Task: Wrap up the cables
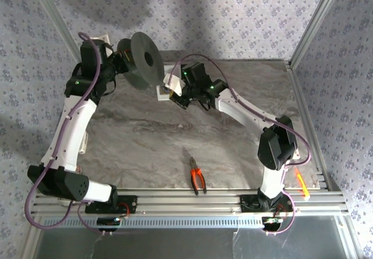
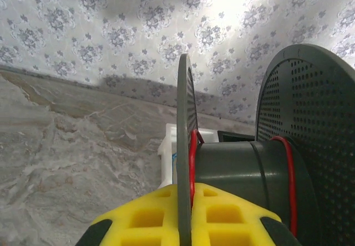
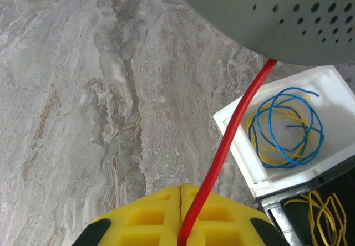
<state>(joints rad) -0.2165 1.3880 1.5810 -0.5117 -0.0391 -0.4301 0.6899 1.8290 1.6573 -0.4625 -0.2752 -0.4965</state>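
Note:
My right gripper holds the red cable close to the spool's rim with the holes. Next, it will move away from the spool toward the dark compartment, then open to let the cable go.
A dark grey spool is held up at the back left. My left gripper is shut on its thin flange, one yellow finger on each side. A red cable lies wound against the flange on the spool's hub, with another red turn by the perforated far flange. My right gripper is shut on the red cable, which runs taut from the fingers up to the spool. In the top view the right gripper sits just right of and below the spool.
A white box holds a small blue-and-yellow wire coil; beside it a dark compartment holds loose yellow wires. Orange-handled pliers lie near the table's front edge. An orange item sits by the right arm's base.

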